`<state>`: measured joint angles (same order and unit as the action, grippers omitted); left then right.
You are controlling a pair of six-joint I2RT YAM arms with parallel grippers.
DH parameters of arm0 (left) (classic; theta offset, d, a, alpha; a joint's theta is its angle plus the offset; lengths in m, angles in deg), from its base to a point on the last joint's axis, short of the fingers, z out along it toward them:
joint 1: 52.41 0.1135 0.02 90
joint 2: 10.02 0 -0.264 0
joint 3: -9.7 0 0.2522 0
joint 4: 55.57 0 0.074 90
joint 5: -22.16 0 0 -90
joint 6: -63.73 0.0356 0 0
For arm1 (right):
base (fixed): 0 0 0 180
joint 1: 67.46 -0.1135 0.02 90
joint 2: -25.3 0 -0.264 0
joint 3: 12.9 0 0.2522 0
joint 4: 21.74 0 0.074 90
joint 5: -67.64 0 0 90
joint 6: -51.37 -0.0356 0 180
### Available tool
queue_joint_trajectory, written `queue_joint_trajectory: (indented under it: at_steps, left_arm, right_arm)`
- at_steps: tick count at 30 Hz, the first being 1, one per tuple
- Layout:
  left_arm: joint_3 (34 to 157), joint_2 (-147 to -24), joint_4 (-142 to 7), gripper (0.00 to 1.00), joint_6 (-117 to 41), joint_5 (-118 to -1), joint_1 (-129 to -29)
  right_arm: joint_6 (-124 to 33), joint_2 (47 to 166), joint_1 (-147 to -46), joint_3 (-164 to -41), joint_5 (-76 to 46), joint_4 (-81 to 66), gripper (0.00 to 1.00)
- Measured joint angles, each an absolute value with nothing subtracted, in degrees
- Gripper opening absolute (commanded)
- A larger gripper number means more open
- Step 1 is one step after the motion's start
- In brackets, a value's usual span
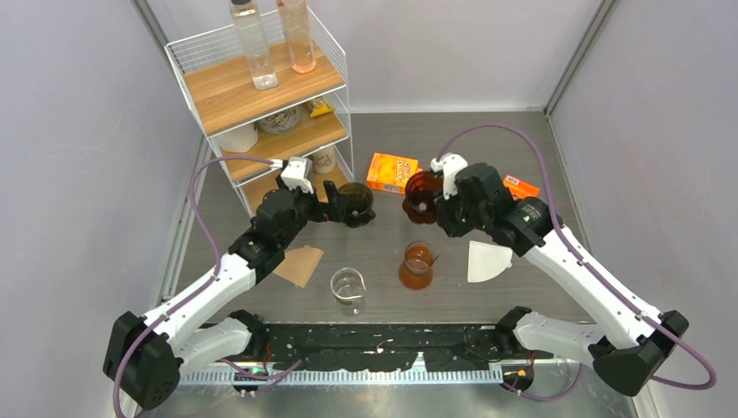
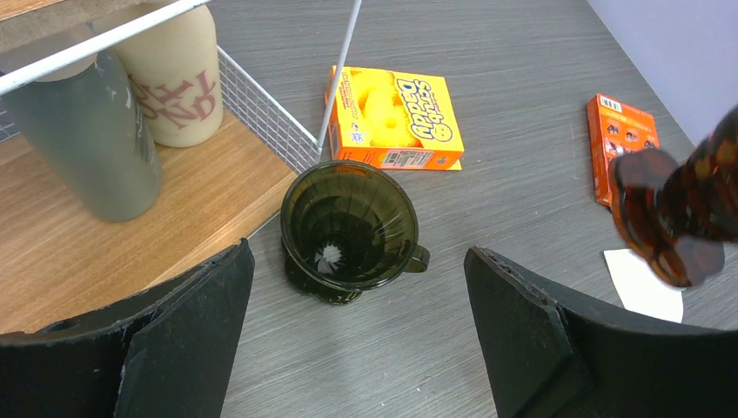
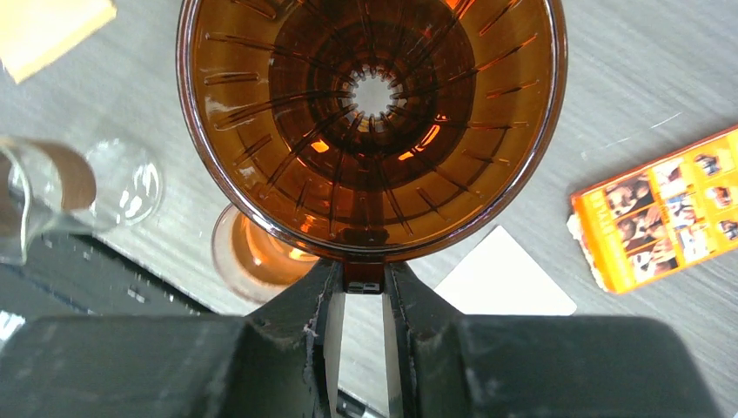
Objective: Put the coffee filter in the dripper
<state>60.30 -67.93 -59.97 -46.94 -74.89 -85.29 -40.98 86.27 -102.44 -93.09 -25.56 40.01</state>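
The right gripper will bring the dripper back over the amber glass server, set it down on the server's rim and let go of the dripper's handle, as the server stands uncovered.
My right gripper (image 3: 364, 292) is shut on the handle tab of an amber dripper (image 3: 374, 113), holding it off the table with its empty ribbed inside facing the wrist camera; from above the amber dripper (image 1: 422, 195) hangs at mid-table. A white coffee filter (image 1: 487, 259) lies flat under my right arm, and a brown filter (image 1: 298, 264) lies by my left arm. A dark green dripper (image 2: 348, 222) stands empty at the shelf's corner. My left gripper (image 2: 357, 335) is open just short of it, touching nothing.
A wire shelf (image 1: 335, 65) with bottles and cups stands at the back left. An orange sponge box (image 1: 392, 171) and a small orange box (image 1: 520, 186) lie behind the drippers. A clear beaker (image 1: 348, 287) and an amber glass server (image 1: 417, 266) stand near the front.
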Motion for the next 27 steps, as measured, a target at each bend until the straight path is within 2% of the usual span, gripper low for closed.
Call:
queue_joint_trajectory:
  at_steps: [12,27]
  left_arm:
    - [60.30,-68.32,-60.14,0.99,-47.11,-75.22,-85.29]
    - [60.32,-69.57,-60.43,0.99,-47.33,-75.35,-85.29]
  right_arm:
    - [-46.60,81.62,-115.82,-93.09,-28.68,49.01,0.05]
    - [-50.58,80.02,-119.91,-88.98,-27.37,52.75,0.06]
